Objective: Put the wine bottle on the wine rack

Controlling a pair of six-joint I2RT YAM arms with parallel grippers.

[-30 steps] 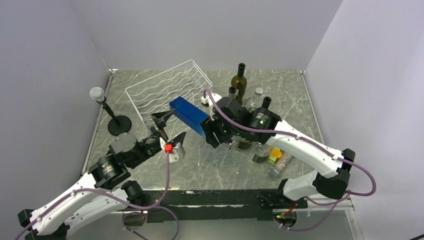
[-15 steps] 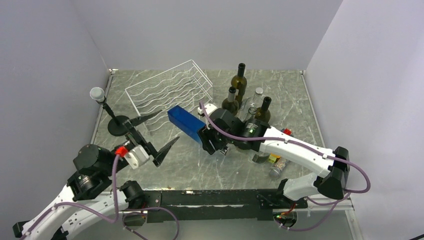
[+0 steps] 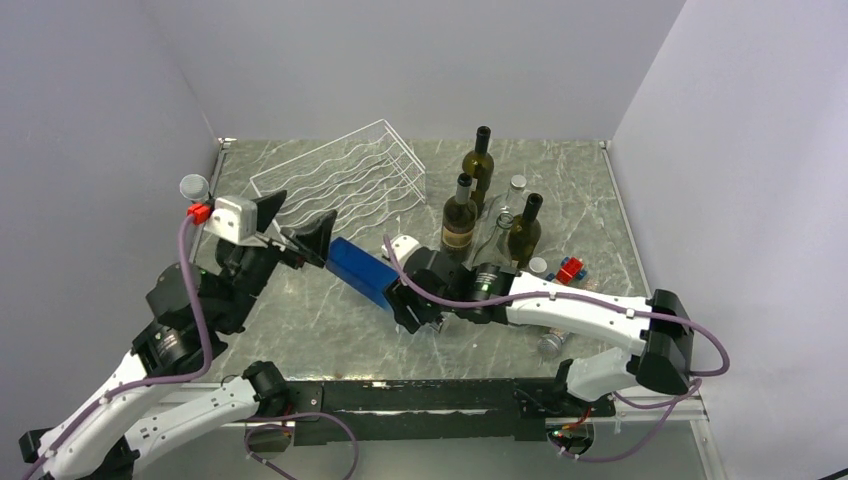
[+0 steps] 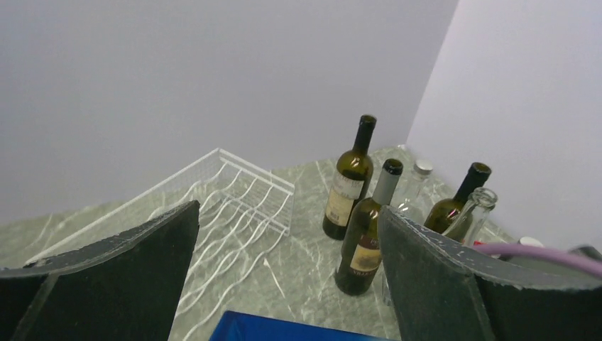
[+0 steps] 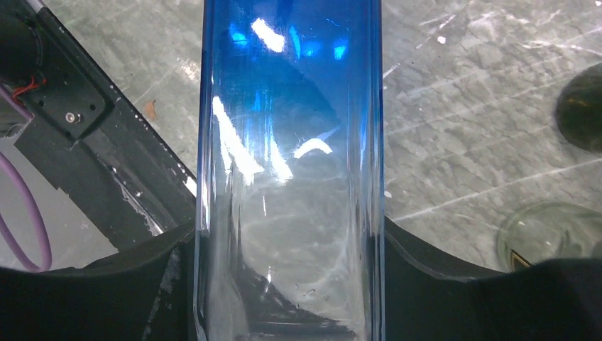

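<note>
I should carry the bottle outward and to my right gripper's left in the top view, toward the rack's empty near corner [image 3: 294,208], and release it inside.
The white wire wine rack [image 3: 335,180] lies tilted at the back left of the table; it also shows in the left wrist view [image 4: 227,206]. My right gripper [image 3: 405,295] is shut on one end of a blue glass bottle [image 3: 362,272], held lying near the table's middle. In the right wrist view the bottle [image 5: 291,142] fills the gap between my fingers [image 5: 291,284]. My left gripper [image 3: 295,225] is open and empty, raised beside the rack's near corner, just left of the blue bottle [image 4: 284,330]. Its fingers frame the left wrist view [image 4: 287,213].
Three dark wine bottles stand upright at back centre [image 3: 481,160], [image 3: 460,215], [image 3: 523,230], with clear glass bottles [image 3: 513,195] among them. A microphone stand [image 3: 193,187] stands at the left edge. Small items [image 3: 570,268] lie at the right.
My left arm has swung back and up to the left, gripper still open, ending beside the rack. My right gripper has carried the blue bottle left and nearer the front.
</note>
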